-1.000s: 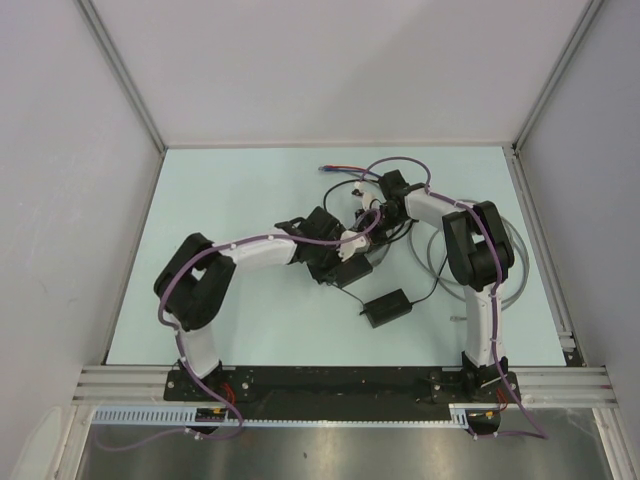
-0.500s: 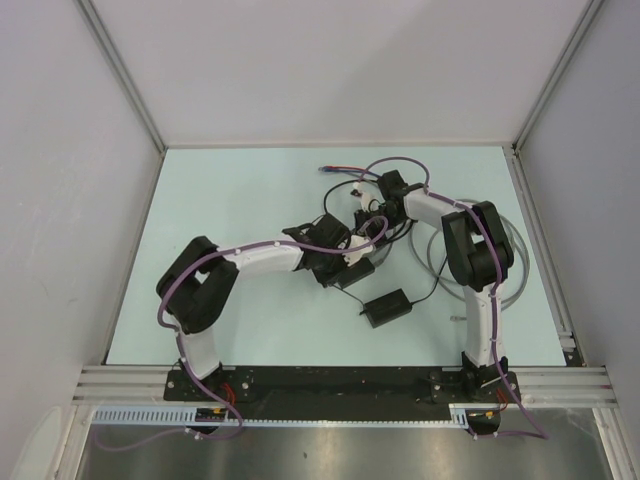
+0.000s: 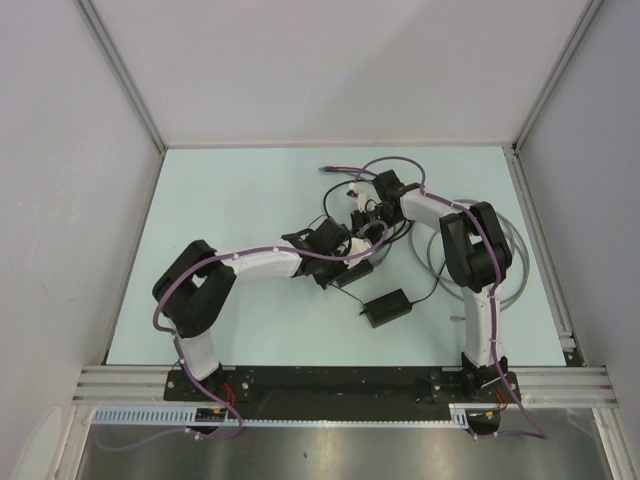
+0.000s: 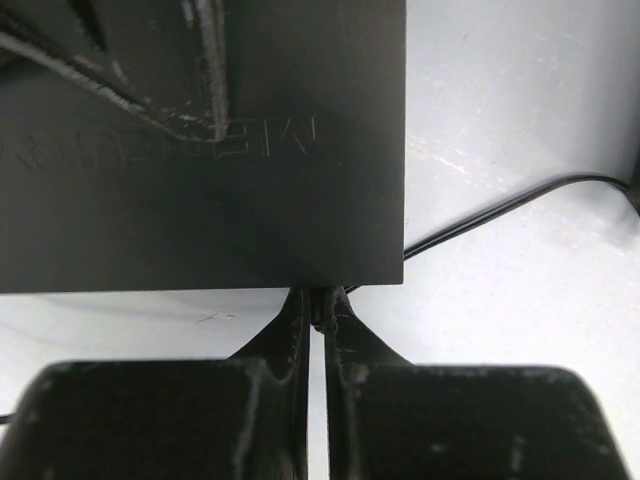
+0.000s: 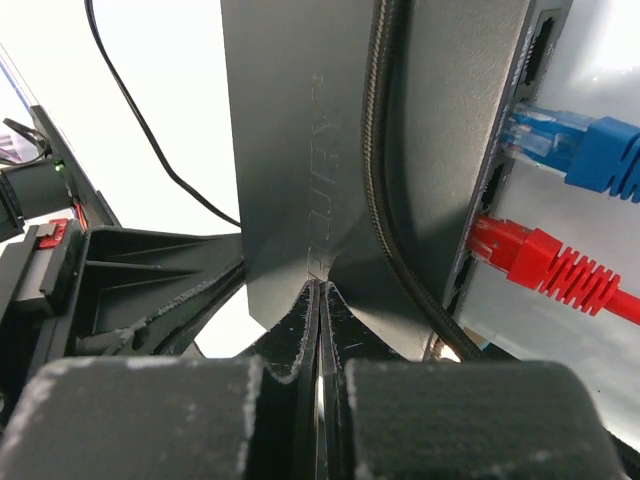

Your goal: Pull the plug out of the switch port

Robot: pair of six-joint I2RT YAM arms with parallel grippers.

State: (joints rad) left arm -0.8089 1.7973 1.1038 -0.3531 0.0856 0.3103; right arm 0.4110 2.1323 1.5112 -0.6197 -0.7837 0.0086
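My left gripper has bare tabletop to its left in the top view, so it will pull the dark plug from the box's edge and let it go there.
The flat black switch box (image 4: pixel 200 150) fills the upper left of the left wrist view. My left gripper (image 4: pixel 318 312) is shut at the box's near edge, pinching a small dark plug (image 4: pixel 321 318) where a thin black cable (image 4: pixel 500 208) leaves it. In the right wrist view the box (image 5: pixel 290 130) has a blue plug (image 5: pixel 585 150) and a red plug (image 5: pixel 540 255) in its side ports. My right gripper (image 5: pixel 318 290) is shut, its tips resting on the box top. In the top view both grippers, the left (image 3: pixel 350 256) and the right (image 3: pixel 362 212), meet over the mostly hidden box (image 3: pixel 352 270).
A smaller black power-adapter brick (image 3: pixel 387 307) lies in front of the box on the pale table (image 3: pixel 230 190). A grey cable loop (image 3: pixel 515 262) lies around the right arm. A braided black cable (image 5: pixel 385 150) crosses the box top. Blue and red cables (image 3: pixel 335 170) trail behind.
My left wrist has shifted slightly toward the box and its elbow has moved left. My right gripper has edged a little to the left over the box.
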